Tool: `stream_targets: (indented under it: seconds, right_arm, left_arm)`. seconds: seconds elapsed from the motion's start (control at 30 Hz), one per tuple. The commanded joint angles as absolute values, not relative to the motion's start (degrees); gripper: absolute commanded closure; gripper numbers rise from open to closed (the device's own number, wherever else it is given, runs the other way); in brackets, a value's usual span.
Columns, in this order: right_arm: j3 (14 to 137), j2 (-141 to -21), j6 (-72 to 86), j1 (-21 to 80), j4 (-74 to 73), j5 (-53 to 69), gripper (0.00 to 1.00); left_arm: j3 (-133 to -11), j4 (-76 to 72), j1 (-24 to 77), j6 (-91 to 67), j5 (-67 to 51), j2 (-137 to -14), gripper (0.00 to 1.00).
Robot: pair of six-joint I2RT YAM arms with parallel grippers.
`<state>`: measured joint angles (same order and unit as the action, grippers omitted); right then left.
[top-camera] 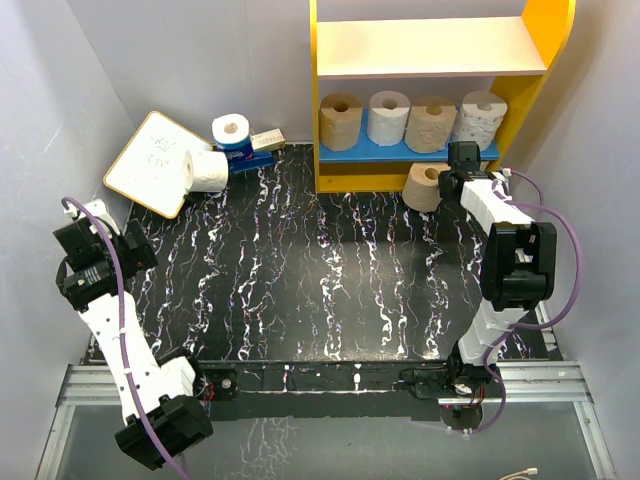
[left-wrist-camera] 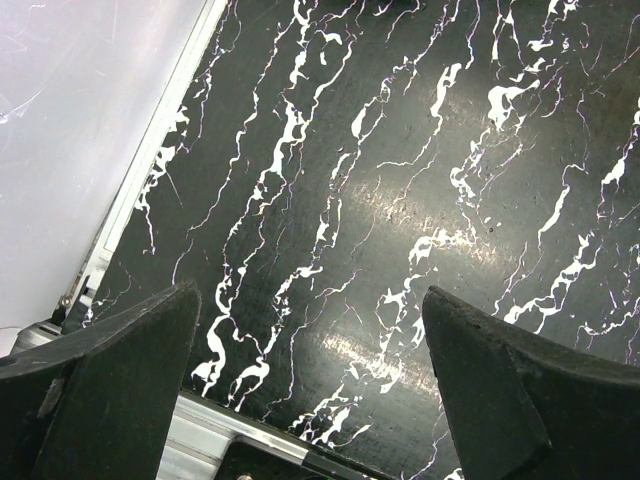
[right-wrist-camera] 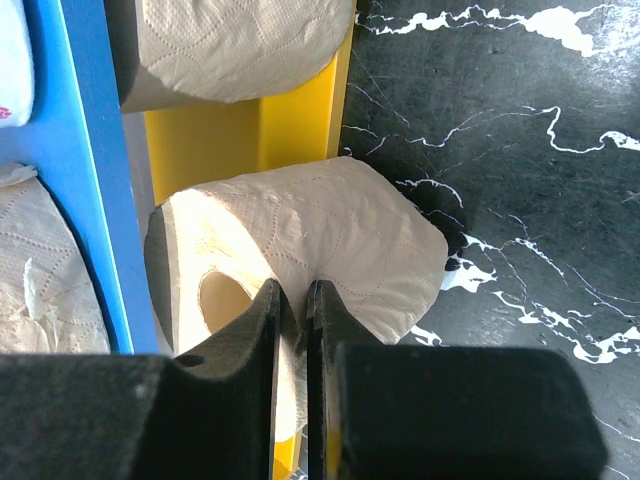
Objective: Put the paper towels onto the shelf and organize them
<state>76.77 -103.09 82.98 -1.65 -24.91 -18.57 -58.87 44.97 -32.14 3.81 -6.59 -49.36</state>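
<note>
The right gripper pushes the jutting tan roll outward past the yellow edge and releases it next, since the open space under the blue board (top-camera: 400, 152) lies outward.
The yellow-framed shelf (top-camera: 530, 95) stands at the back right, with several paper rolls in a row on its blue lower board (top-camera: 400, 152). My right gripper (top-camera: 458, 172) is shut on the wall of a tan roll (top-camera: 424, 186) and holds it in front of the shelf's right end; the right wrist view shows its fingers (right-wrist-camera: 262, 330) pinching that roll (right-wrist-camera: 340, 240) beside the yellow frame (right-wrist-camera: 240, 140). A white roll (top-camera: 208, 170) lies on the table at the back left, and a roll with a blue wrapper (top-camera: 232, 135) stands behind it. My left gripper (left-wrist-camera: 310, 340) is open and empty over the table.
A white writing board (top-camera: 152, 162) with a wooden frame leans at the back left. A small box (top-camera: 268, 140) sits beside the blue-wrapped roll. The black marbled table (top-camera: 320, 270) has a metal front edge (left-wrist-camera: 250, 432). Grey walls stand on both sides.
</note>
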Motion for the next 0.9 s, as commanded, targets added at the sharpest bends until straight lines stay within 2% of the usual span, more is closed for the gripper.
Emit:
stream_targets:
  seconds: [0.0, 0.87]
  right_arm:
    - [79.4, -104.3, 85.5, -2.6, -17.8, -19.9, 1.00]
    - [84.3, -103.0, 86.7, -3.8, -16.6, -19.5, 1.00]
  left_arm:
    - [-58.4, 44.3, -32.5, 3.4, -6.4, -49.2, 0.07]
    - [-58.4, 44.3, -32.5, 3.4, -6.4, -50.7, 0.07]
